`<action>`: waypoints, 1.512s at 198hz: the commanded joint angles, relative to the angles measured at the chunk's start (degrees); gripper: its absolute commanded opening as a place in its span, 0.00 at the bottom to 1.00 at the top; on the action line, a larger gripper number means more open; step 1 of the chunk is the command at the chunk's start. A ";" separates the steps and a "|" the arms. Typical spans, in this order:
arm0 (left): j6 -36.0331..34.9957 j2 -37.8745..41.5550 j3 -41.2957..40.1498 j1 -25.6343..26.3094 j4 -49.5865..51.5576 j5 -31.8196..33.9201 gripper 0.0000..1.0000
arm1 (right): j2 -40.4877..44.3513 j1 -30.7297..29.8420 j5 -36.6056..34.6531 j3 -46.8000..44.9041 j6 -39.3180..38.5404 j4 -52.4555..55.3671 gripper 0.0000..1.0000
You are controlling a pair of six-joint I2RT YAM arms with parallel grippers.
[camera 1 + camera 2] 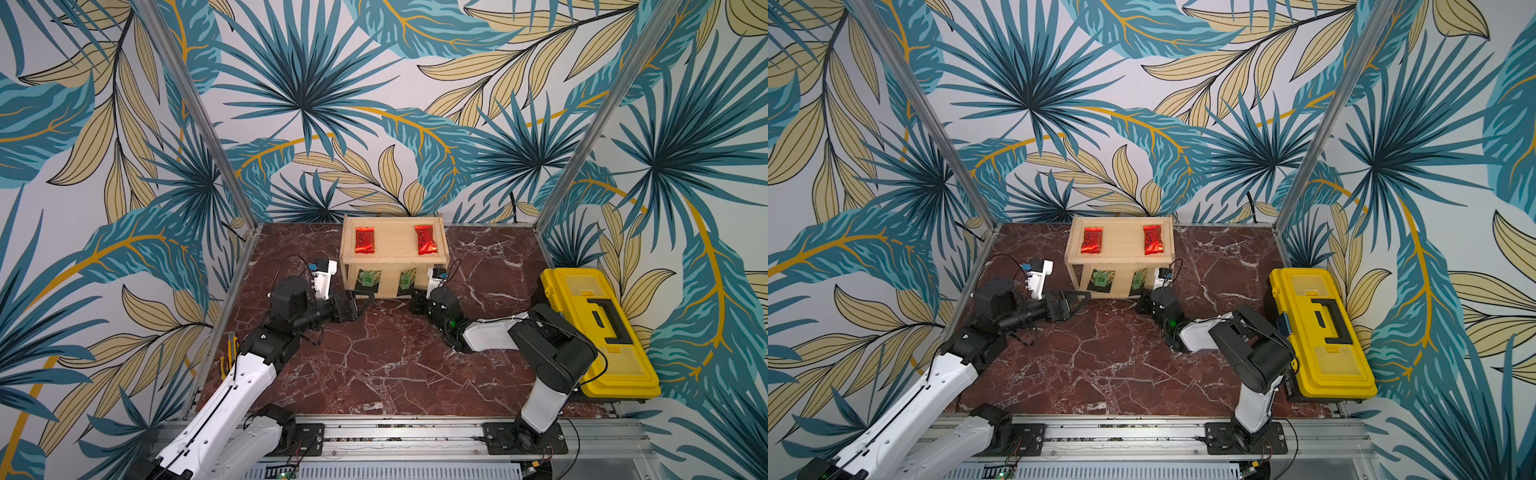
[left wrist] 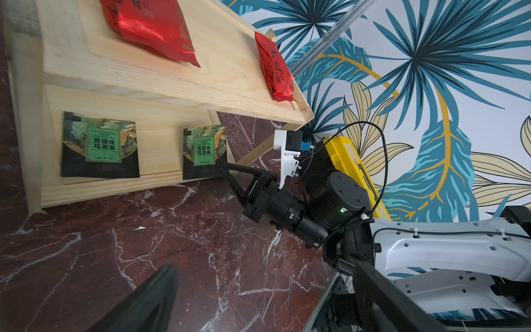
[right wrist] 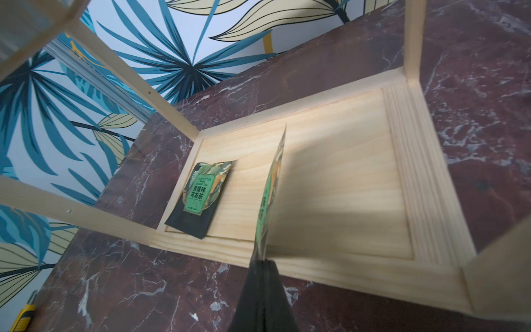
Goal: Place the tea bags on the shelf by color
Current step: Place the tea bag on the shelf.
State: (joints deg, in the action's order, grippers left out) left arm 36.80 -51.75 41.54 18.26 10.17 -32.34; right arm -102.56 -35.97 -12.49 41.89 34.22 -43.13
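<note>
My right gripper will next turn slightly to tip the second green tea bag onto the lower board's bare wood and release the bag's corner, since the bag stands on its edge.
The light-wood shelf (image 1: 395, 266) stands at the back of the table. Two red tea bags (image 1: 365, 240) (image 1: 426, 240) lie flat on its top board. One green tea bag (image 1: 368, 279) (image 3: 201, 195) lies flat on the lower board. My right gripper (image 1: 413, 296) (image 3: 263, 260) is shut on a corner of a second green tea bag (image 1: 407, 280) (image 3: 270, 195), holding it tilted over the lower board beside the first. I cannot tell whether it touches the wood. At the shelf's front left corner my left gripper (image 1: 363, 300) (image 2: 264, 299) is open and holds nothing.
A closed yellow toolbox (image 1: 598, 328) stands along the right edge of the table, behind the right arm. A small yellow-and-black tool (image 1: 227, 353) lies at the left edge. Metal frame posts rise at the back corners. Bare marble (image 1: 374, 365) lies before the shelf.
</note>
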 commanded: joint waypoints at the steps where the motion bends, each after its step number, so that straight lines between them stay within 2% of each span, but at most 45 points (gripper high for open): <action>1: -1.02 -0.01 -1.09 -0.59 0.19 -0.56 1.00 | -0.75 0.17 -5.56 1.79 -1.71 6.12 0.00; 45: -0.87 -0.46 -1.20 -0.69 -0.59 -1.18 1.00 | -3.04 0.03 -8.91 7.39 -3.85 15.90 0.03; 98: -0.78 -0.39 -1.47 -0.86 -0.76 -1.58 1.00 | -3.78 -0.34 -11.63 8.62 -6.95 18.32 0.06; 134: -0.79 -0.43 -1.46 -0.96 -0.80 -1.83 1.00 | -4.04 -0.41 -12.38 9.39 -7.86 19.38 0.14; 177: -0.67 -0.01 -1.75 -0.97 -0.62 -1.94 1.00 | -2.93 -0.37 -14.12 9.57 -9.80 20.81 0.33; 203: -0.66 0.19 -1.76 -1.01 -0.55 -1.95 1.00 | -0.97 -0.34 -13.43 8.79 -11.47 20.51 0.35; 222: -0.59 0.15 -1.81 -0.97 -0.67 -2.11 1.00 | 1.62 -0.47 -9.08 7.05 -13.13 18.48 0.36; 244: -0.59 0.16 -1.81 -0.97 -0.94 -2.14 1.00 | 4.69 -0.75 -2.43 4.56 -13.89 16.29 0.35; 259: -0.59 0.22 -1.81 -0.97 -1.06 -2.37 1.00 | 5.90 -1.33 -0.67 2.55 -13.75 14.33 0.31; 300: -0.55 0.94 -1.90 -1.04 -1.03 -2.45 1.00 | 3.45 -2.75 -0.57 -0.17 -11.77 10.55 0.05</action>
State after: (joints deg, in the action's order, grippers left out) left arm 36.84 -51.99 40.75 17.76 10.07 -33.91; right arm -96.77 -37.93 -14.50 43.57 21.85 -29.61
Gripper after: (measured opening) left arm 0.997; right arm 0.100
